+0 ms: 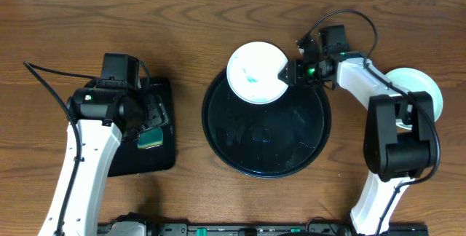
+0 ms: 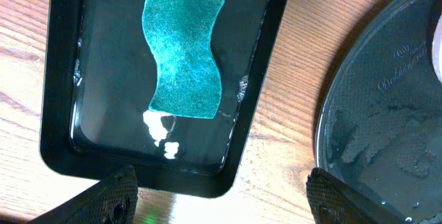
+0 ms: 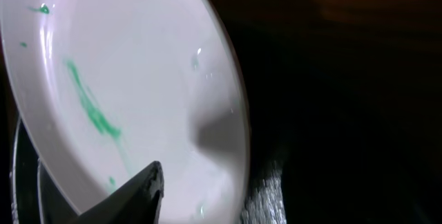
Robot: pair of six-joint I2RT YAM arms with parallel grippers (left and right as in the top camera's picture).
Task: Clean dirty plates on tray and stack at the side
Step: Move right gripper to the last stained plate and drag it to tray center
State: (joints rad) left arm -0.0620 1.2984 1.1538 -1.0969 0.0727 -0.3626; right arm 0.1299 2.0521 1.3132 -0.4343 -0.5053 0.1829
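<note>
The plate in the robot's right gripper has teal smears, so the left gripper should next go down into the small tray onto the green sponge's middle [image 1: 151, 132] [image 2: 184, 55].
A white plate [image 1: 253, 72] with teal smears is tilted over the far rim of the large round black tray [image 1: 262, 156]. My right gripper [image 1: 289, 72] is closing on its right edge. In the right wrist view the plate [image 3: 124, 79] fills the left side, with one finger [image 3: 135, 193] over its inner face and the other finger hidden behind it. At least one more pale plate [image 1: 426, 90] lies on the table at the far right, partly hidden by my right arm. My left gripper [image 2: 221, 203] is open and empty above the sponge tray.
A small rectangular black tray [image 1: 164, 159] at the left holds a green sponge [image 2: 185, 51] and is wet. The sponge [image 1: 151, 140] is partly under my left arm in the overhead view. The round tray [image 2: 387, 113] is wet. Cables run along the table's front edge.
</note>
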